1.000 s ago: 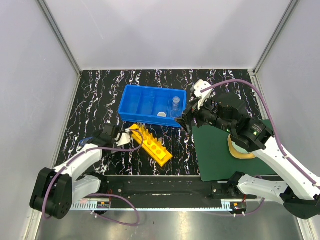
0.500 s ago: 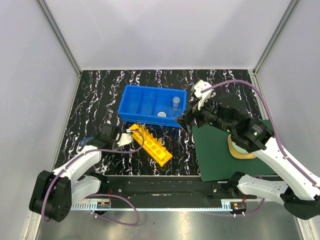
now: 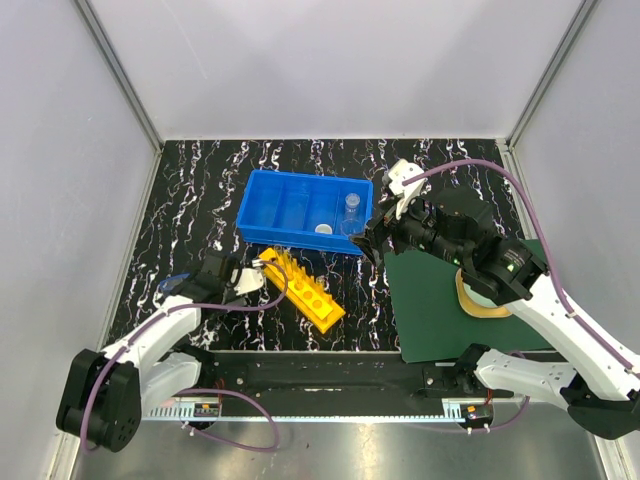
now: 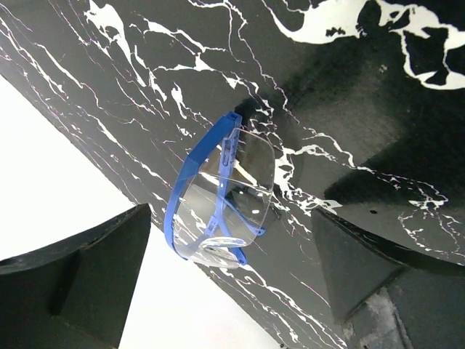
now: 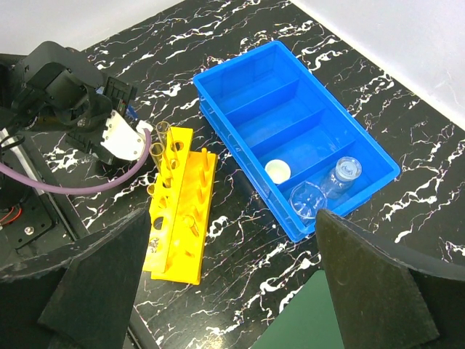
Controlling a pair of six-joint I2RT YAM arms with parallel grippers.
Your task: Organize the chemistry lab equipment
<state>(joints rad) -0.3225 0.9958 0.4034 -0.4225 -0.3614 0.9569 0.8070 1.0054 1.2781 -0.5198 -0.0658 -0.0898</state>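
My left gripper comes down over the blue frame and clear lens (image 3: 172,284) (image 4: 220,182) next and closes, since the safety glasses lie below it, lined up between its open fingers.
The yellow rack (image 3: 303,291) lies askew in front of the blue divided bin (image 3: 290,208). A clear glass tube (image 5: 156,153) stands in the rack's far-left end. In the bin's end compartments I see a small white round piece (image 5: 277,171), a clear beaker (image 5: 306,200) and a small glass bottle (image 5: 341,173). My left gripper (image 3: 252,272) sits at the rack's left end, open and holding nothing (image 4: 218,291). My right gripper (image 5: 232,291) hangs open above the table, at the bin's right end (image 3: 375,237).
Blue-framed safety glasses (image 4: 221,196) lie on the black marble table near its left edge, right below the left gripper and between its open fingers. A dark green mat (image 3: 440,310) covers the right side, with a tan disc (image 3: 482,303) partly under the right arm.
The left arm's shoulder and elbow have sunk slightly toward the near edge; its gripper stays at the rack's end. The right arm, rack and bin have not moved.
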